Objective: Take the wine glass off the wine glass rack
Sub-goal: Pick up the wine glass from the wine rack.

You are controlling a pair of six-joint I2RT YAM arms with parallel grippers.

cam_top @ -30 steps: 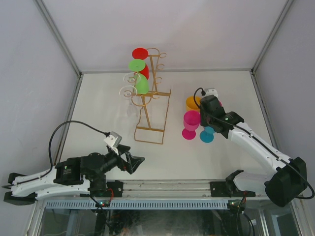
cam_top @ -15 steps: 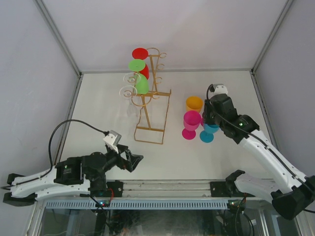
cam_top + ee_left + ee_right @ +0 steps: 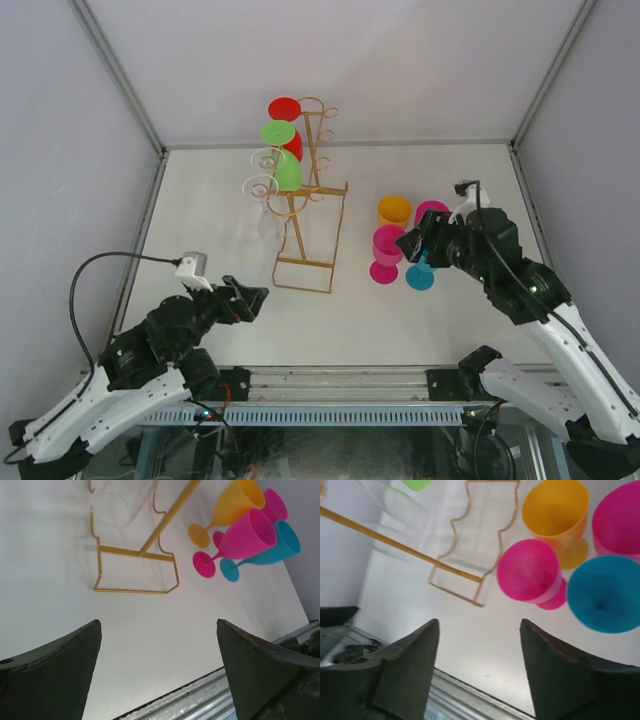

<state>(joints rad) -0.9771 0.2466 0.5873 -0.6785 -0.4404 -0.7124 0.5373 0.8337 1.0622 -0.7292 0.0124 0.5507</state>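
Note:
The left gripper moves up and outward to the round foot of the nearest clear glass [image 3: 260, 187] next, as that foot is farther outward and higher on the rack [image 3: 312, 190].
The gold wire wine glass rack [image 3: 312, 190] stands at the back middle of the table. A red wine glass [image 3: 285, 108], a green one [image 3: 279, 134] and two clear ones [image 3: 262, 172] hang upside down on its left hooks. My right gripper [image 3: 418, 248] hovers open and empty over the standing glasses to the right of the rack; in the right wrist view its fingers [image 3: 415, 655] frame bare table. My left gripper [image 3: 250, 298] is open and empty near the front left, pointing at the rack's base [image 3: 135, 572].
Several coloured glasses stand upright right of the rack: orange [image 3: 394, 211], magenta [image 3: 389, 246], blue [image 3: 421, 273] and a second magenta [image 3: 433, 211]. The table's metal front rail [image 3: 210, 700] lies just below both grippers. White walls close in the sides and back.
My right gripper has opened and drawn back to the right, away from the blue glass, which stays standing. My left arm has swung round, with its gripper now slightly farther left and forward.

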